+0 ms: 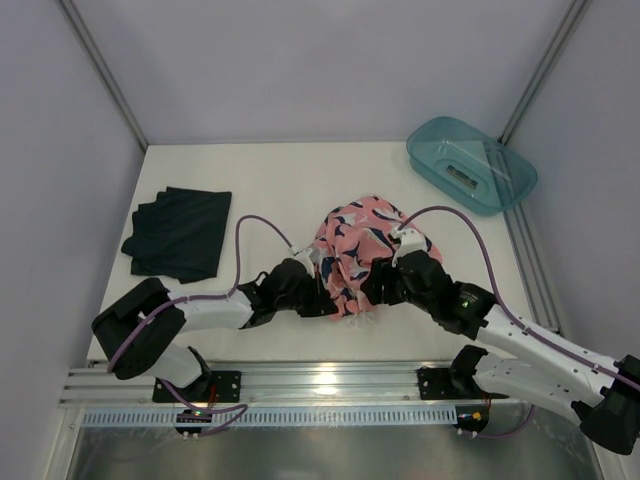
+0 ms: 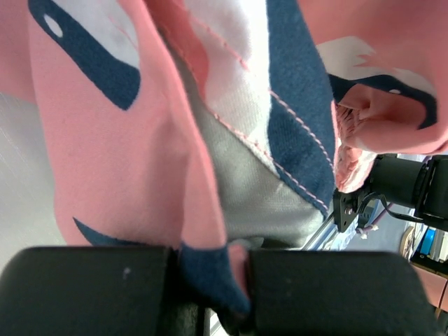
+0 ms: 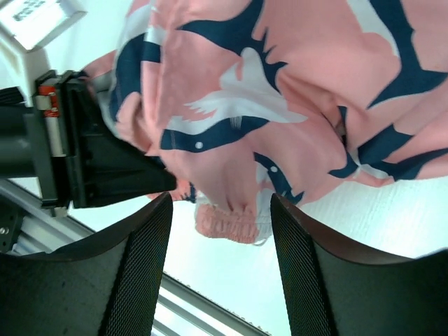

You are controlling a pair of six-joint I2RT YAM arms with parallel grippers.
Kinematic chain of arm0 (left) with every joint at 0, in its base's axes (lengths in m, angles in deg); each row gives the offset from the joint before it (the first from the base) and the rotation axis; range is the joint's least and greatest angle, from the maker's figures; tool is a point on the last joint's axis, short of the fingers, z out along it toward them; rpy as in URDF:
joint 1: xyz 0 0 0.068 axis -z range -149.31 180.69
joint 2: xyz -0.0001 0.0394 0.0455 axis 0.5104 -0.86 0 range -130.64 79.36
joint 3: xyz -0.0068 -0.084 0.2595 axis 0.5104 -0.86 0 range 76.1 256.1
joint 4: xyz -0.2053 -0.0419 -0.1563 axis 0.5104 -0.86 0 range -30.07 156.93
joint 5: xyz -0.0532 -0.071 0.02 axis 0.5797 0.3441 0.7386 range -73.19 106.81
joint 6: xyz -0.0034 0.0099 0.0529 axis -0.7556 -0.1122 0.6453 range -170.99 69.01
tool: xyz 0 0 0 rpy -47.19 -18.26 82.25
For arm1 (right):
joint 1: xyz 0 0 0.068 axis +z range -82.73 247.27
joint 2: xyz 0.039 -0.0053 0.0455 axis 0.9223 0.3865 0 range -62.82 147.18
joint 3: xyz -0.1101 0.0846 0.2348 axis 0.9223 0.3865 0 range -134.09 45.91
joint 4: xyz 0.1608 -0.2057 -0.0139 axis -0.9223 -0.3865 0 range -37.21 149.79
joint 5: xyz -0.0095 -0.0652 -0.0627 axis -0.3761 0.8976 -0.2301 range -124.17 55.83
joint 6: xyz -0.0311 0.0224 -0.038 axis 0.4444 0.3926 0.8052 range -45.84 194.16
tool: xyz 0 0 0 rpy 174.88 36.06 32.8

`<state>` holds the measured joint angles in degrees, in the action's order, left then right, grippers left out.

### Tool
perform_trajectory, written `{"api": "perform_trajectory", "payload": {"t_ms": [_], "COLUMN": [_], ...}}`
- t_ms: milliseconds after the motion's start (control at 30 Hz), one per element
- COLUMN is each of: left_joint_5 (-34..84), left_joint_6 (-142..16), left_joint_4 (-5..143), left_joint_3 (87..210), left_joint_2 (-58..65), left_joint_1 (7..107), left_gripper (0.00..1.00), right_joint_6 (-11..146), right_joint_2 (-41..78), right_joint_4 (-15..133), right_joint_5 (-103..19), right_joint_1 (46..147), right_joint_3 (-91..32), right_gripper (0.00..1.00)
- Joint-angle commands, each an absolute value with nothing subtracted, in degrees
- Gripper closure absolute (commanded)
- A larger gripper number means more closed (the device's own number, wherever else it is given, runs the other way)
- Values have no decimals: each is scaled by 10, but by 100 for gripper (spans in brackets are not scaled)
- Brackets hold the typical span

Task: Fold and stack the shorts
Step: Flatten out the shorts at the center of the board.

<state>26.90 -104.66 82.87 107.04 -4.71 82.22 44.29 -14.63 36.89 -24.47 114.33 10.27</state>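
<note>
The salmon pink shorts [image 1: 356,245] lie bunched, so my left gripper should next carry their pinched fold up and outward toward the table's far edge, then release it.
The salmon pink shorts [image 1: 356,245] with navy and white shapes are bunched up near the middle front of the table. My left gripper [image 1: 318,290] is shut on a fold of their fabric [image 2: 210,273], pinching it between its pads. My right gripper [image 1: 375,285] is open over the right part of the bunch; the gathered pink waistband [image 3: 227,222] hangs between and just beyond its fingers [image 3: 140,266], not gripped. The dark navy shorts [image 1: 180,232] lie folded at the left of the table, away from both grippers.
A translucent teal plastic tub [image 1: 470,163] stands at the back right corner. Metal frame posts rise at the back corners. An aluminium rail [image 1: 320,385] runs along the near table edge by the arm bases.
</note>
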Motion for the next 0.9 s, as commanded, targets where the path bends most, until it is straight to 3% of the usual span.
{"api": "perform_trajectory", "payload": {"t_ms": [0,200,333,667,867], "left_joint_5": [268,272,274,276,264], "left_joint_6": [-1050,-1054,-1058,-1071,-1065], "left_joint_4": [852,853,861,867,835], "left_joint_3": [1092,1093,1090,1091,1088], "left_joint_2": [-31,-30,-30,-19,7], "left_joint_1": [825,825,825,825,825], "left_gripper": [100,100,100,100,100], "right_joint_6": [457,451,443,330,312], "right_joint_2": [-133,-76,-33,146,161], "right_joint_4": [391,382,376,242,237], "right_joint_5": [-226,-150,-72,121,133], "right_joint_1": [1180,1249,1313,1349,1321], "right_joint_3": [51,44,43,-33,-42], "right_gripper": [37,36,41,43,66]}}
